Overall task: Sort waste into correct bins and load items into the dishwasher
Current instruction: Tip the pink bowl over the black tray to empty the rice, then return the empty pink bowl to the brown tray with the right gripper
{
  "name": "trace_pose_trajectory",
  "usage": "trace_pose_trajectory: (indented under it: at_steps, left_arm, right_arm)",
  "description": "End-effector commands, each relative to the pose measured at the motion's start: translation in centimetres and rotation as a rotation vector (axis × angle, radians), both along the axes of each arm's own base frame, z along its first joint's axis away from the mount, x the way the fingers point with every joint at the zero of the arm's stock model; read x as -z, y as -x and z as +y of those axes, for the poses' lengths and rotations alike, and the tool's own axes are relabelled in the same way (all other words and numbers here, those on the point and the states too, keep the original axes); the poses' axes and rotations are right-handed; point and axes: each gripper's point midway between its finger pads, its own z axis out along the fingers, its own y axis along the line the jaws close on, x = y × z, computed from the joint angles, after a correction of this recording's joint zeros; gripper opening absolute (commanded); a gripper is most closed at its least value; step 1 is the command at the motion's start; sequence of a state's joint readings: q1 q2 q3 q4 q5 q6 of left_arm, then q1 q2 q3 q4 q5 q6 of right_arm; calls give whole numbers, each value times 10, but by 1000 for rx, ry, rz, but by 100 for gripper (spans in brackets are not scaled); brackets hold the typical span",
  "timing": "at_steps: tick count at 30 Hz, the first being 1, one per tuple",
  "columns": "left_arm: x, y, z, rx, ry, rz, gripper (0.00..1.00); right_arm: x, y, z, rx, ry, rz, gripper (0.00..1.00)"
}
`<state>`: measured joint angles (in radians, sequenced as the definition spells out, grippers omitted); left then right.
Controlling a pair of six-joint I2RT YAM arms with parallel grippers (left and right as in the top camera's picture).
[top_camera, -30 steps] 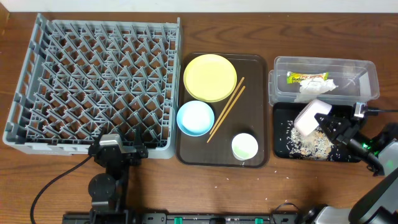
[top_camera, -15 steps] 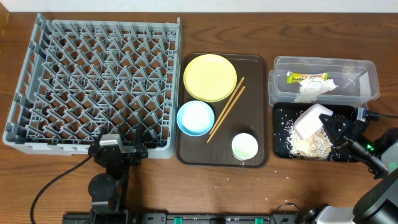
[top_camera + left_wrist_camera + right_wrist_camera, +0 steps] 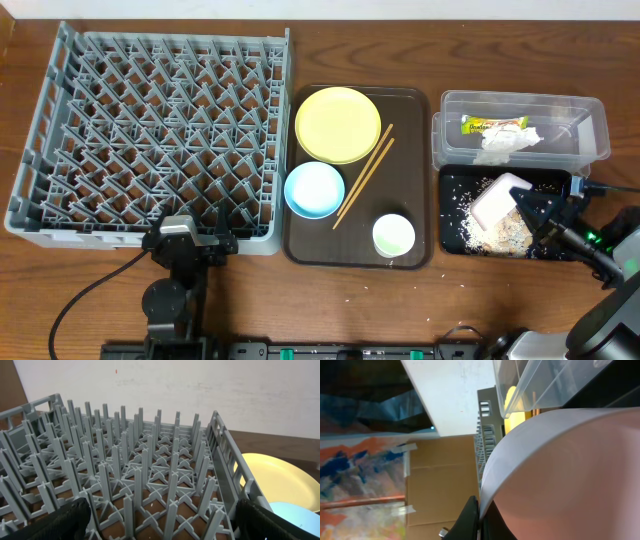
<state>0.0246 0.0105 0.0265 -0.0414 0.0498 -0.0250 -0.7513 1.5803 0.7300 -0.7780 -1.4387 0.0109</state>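
The brown tray's bare spot is to the left in the overhead view, so my right gripper will swing the emptied bowl that way next, lower it upright and let go.
My right gripper (image 3: 528, 206) is shut on the rim of the pink bowl (image 3: 497, 199), held tipped over the black tray (image 3: 452, 230), where loose white rice (image 3: 505, 234) lies. In the right wrist view the pink bowl (image 3: 570, 475) fills the lower right of the frame, pinched between the fingers (image 3: 481, 515). The clear tub (image 3: 520, 128) holds the green-yellow wrapper (image 3: 492, 125) and the white napkin (image 3: 505, 143). The yellow plate (image 3: 338, 124), light blue bowl (image 3: 314, 189), chopsticks (image 3: 362, 176) and pale cup (image 3: 393, 235) sit on the brown tray (image 3: 420, 110). My left gripper (image 3: 186, 243) is open at the front edge of the grey dish rack (image 3: 150, 140).
In the left wrist view the dish rack's pegs (image 3: 135, 475) stand close ahead between my open fingers, with the yellow plate (image 3: 277, 480) at the right. A few rice grains (image 3: 460, 327) lie on the wooden table in front of the trays.
The right gripper has lowered the tipped pink bowl slightly toward the black tray. The left arm has not moved.
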Motion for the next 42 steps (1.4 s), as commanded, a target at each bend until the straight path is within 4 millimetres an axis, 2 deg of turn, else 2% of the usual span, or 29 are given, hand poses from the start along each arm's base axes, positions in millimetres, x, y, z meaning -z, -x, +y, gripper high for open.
trace_pose_trajectory:
  at_steps: [1,4,7,12,14,15,17,20,21,23,25,28,34,39,41,42]
  left_arm:
    - [15,0,2,-10,-6,41,94]
    - [15,0,2,-10,-6,41,94]
    - [16,0,2,-10,-6,41,94]
    - [16,0,2,-10,-6,41,94]
    - [16,0,2,-10,-6,41,94]
    - [15,0,2,-10,-6,41,94]
    - [16,0,2,-10,-6,41,94]
    - [15,0,2,-10,-6,41,94]
    - [16,0,2,-10,-6,41,94]
    - [16,0,2,-10,-6,41,94]
    - [15,0,2,-10,-6,41,94]
    - [16,0,2,-10,-6,41,94]
    - [16,0,2,-10,-6,41,94]
    - [16,0,2,-10,-6,41,94]
    - [16,0,2,-10,-6,41,94]
    - [15,0,2,-10,-6,41,94]
  right_arm:
    - [-7,1,1,-5,55,-45,1]
    - [-18,2,10,-34,102,-80,1]
    - [-40,4,32,-105,194,-157,1]
    - [-108,-2,75,-252,349,-354,1]
    - [-127,-9,89,-297,404,-379,1]
    - [-132,-11,95,-314,429,-389,1]
    - [-144,-21,119,-361,569,-399,1]
    - [-148,-37,143,-364,808,-385,1]
    - [-144,-47,156,-357,990,-361,1]
    - [-133,-49,169,-386,1103,-333,1]
    - [-118,-50,182,-438,1169,-315,1]
    - [-76,-50,205,-573,1242,-267,1]
    - [0,-53,226,-792,1313,-176,1]
    - [48,-53,225,-876,1316,-59,1]
    - [62,-52,227,-901,1309,-33,1]
    - [75,-52,228,-921,1305,-6,1]
